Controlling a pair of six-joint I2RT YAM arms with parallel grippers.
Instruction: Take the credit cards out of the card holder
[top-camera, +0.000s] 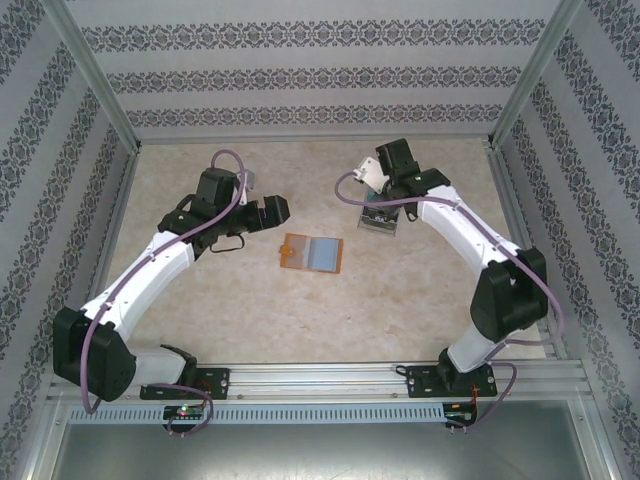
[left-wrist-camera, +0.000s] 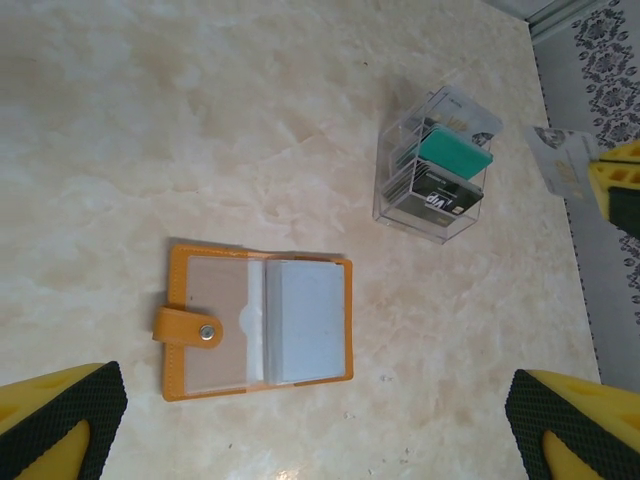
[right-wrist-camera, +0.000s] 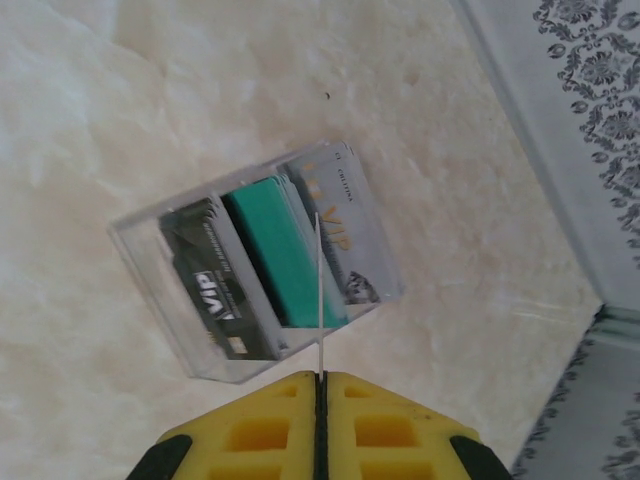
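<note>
The pale card matches the grey VIP stack (right-wrist-camera: 341, 226) in the clear box (right-wrist-camera: 150, 255) below, so my right gripper will move down to that stack's section next and release the card.
The orange card holder (top-camera: 296, 252) (left-wrist-camera: 178, 325) lies open flat on the table's middle. A grey-blue credit card (left-wrist-camera: 305, 318) (top-camera: 325, 256) sits in its right pocket; the left clear pocket looks empty. My left gripper (top-camera: 275, 210) (left-wrist-camera: 316, 428) is open, hovering just left of and above the holder with nothing between its fingers. My right gripper (top-camera: 378, 183) (right-wrist-camera: 320, 385) is shut on a thin pale credit card (right-wrist-camera: 318, 290) (left-wrist-camera: 560, 160) (top-camera: 371, 174), seen edge-on, held above the clear box (right-wrist-camera: 150, 255).
The clear box (top-camera: 381, 218) (left-wrist-camera: 395, 170) stands at the back right of the holder and contains teal, black VIP and grey VIP cards. Patterned walls with metal posts ring the table; the back wall (right-wrist-camera: 560, 130) is closest to the box.
</note>
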